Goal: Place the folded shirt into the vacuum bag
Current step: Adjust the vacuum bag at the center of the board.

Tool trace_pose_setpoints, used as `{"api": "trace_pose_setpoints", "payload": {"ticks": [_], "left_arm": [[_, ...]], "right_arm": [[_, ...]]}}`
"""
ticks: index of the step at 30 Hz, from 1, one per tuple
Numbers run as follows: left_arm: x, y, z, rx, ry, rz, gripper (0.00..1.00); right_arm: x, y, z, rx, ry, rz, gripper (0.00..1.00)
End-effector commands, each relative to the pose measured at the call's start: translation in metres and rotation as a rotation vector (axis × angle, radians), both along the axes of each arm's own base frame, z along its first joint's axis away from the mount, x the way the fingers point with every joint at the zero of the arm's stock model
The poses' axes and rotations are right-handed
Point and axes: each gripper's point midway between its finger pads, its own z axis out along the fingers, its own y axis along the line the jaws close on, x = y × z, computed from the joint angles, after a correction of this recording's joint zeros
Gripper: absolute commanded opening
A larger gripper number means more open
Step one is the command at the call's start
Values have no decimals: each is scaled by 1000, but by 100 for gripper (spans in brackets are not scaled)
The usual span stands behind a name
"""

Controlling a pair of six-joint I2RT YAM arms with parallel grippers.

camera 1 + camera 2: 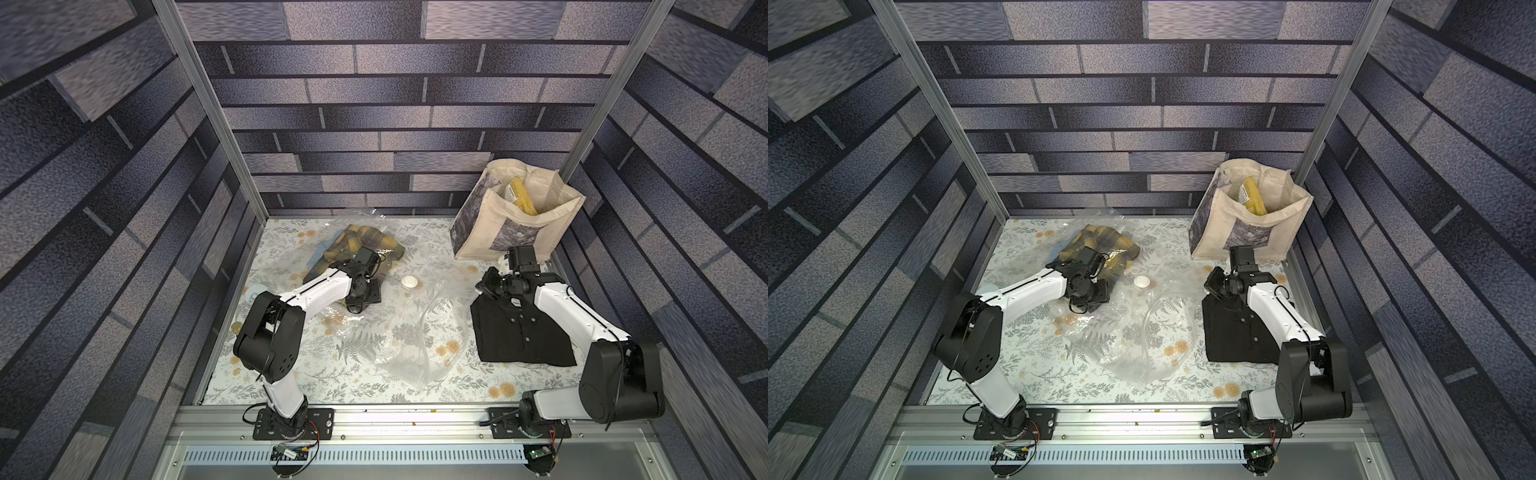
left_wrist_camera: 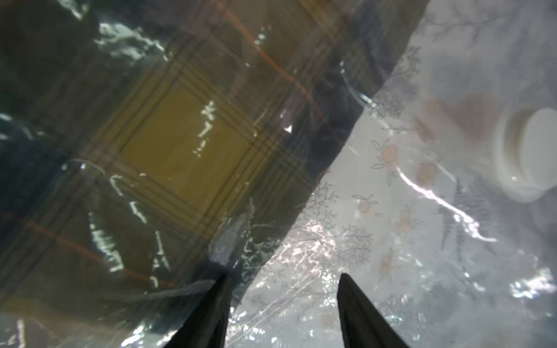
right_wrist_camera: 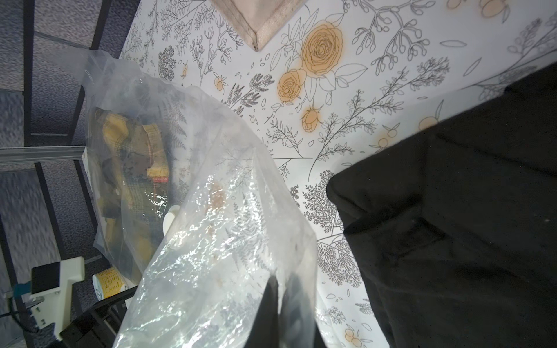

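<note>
My right gripper needs to draw back and down to the tabletop [image 1: 467, 350] beside the black shirt's near corner and release, since the bag's edge is still raised.
The vacuum bag [image 1: 399, 345] [image 1: 1133, 345] lies crinkled across the middle of the flowered table, its white valve cap [image 1: 409, 281] [image 2: 524, 153] facing up. A yellow plaid shirt [image 1: 353, 243] [image 2: 180, 150] shows through the plastic at the bag's far left end. The black folded shirt [image 1: 515, 332] [image 3: 467, 211] lies flat outside the bag, on the right. My left gripper [image 1: 368, 297] [image 2: 283, 289] is open, low over the plastic at the plaid shirt's edge. My right gripper [image 1: 486, 286] [image 3: 280, 289] is shut on the bag's raised edge beside the black shirt's far corner.
A beige tote bag [image 1: 511, 216] holding a yellow packet [image 1: 521, 195] stands at the back right, just behind the right wrist. A small round can [image 1: 253, 293] [image 3: 108, 281] sits by the left wall. Patterned walls close in three sides; a metal rail [image 1: 415, 415] runs along the front.
</note>
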Motion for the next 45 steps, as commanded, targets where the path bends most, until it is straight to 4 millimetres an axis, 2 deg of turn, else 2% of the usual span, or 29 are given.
{"api": "trace_pose_setpoints", "payload": {"ticks": [1,4,9,16,21,25,27,28,29,30,33,37,41,45], "left_arm": [[17,18,-6,41,6,87,58],[28,32,-17,80,29,127,58],[55,60,-23,140,32,187,57],[93,90,-17,197,15,235,57],[100,106,-8,228,4,235,57],[98,112,3,238,-13,232,57],[96,112,14,234,-26,233,58],[96,110,20,229,-38,231,58],[94,107,27,224,-49,225,59],[92,102,37,227,-69,211,59],[84,82,62,274,-120,136,60],[69,38,91,252,-192,44,62],[48,-30,115,136,-259,-78,64],[21,-95,126,39,-293,-212,66]], "right_arm": [[-20,-4,-9,-34,37,26,0],[-39,-3,-18,-35,70,45,0],[-78,12,-31,-20,125,104,0],[-112,60,-43,12,159,187,0],[-138,96,-57,1,197,267,0],[-153,112,-60,-23,218,348,0],[-157,114,-60,-30,239,384,10],[-157,112,-57,-40,237,392,21],[-158,110,-54,-54,237,401,34],[-158,107,-50,-78,234,414,44],[-152,86,-34,-162,208,402,56],[-136,42,-18,-218,192,282,64],[-112,-11,-1,-489,164,180,72],[-90,-30,-12,-652,203,172,73]]}}
